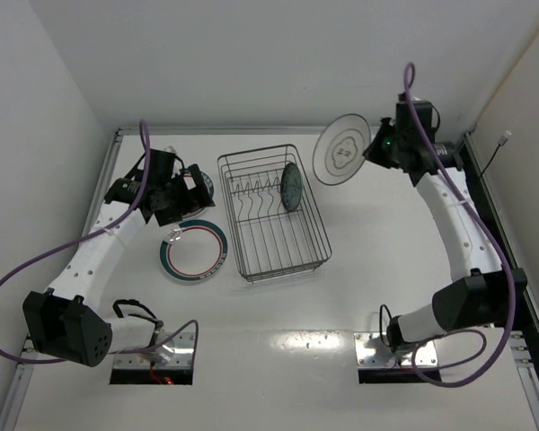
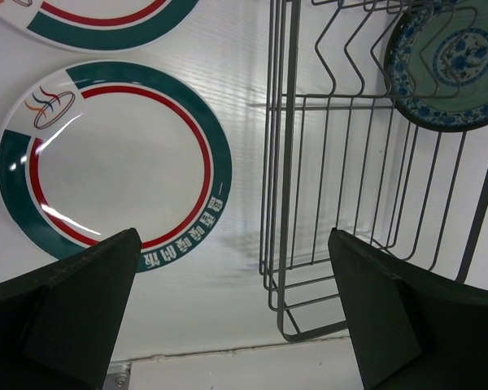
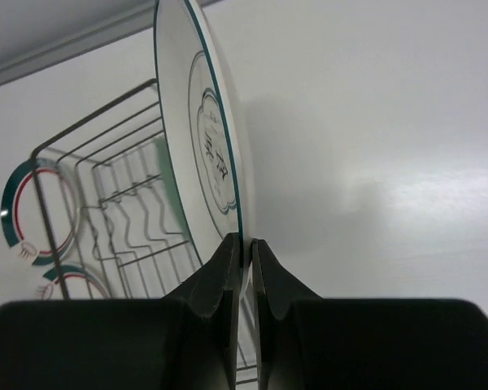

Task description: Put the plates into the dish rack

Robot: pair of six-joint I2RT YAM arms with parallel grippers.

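The slot beside the upright teal plate is empty, so my right gripper should move over the rack (image 1: 274, 215), turning, and then lower the white plate into that slot.
The grey wire dish rack (image 1: 274, 215) stands mid-table, with the small dark teal plate (image 1: 291, 186) upright between its prongs. My right gripper (image 1: 373, 148) is shut on the rim of the white plate with a dark centre motif (image 1: 341, 150) and holds it on edge in the air, beyond the rack's far right corner. In the right wrist view the fingers (image 3: 228, 268) pinch that plate (image 3: 195, 138). My left gripper (image 1: 196, 187) is open and empty left of the rack. A teal-and-red-rimmed plate (image 1: 194, 251) lies flat on the table. The left wrist view shows two such plates (image 2: 106, 162) (image 2: 106, 16).
In the left wrist view my open gripper (image 2: 234, 236) hovers over bare table between a rimmed plate and the rack's corner (image 2: 309, 317), with the teal plate (image 2: 447, 69) beyond. White walls close the table at the back and sides. Cables trail from both arms.
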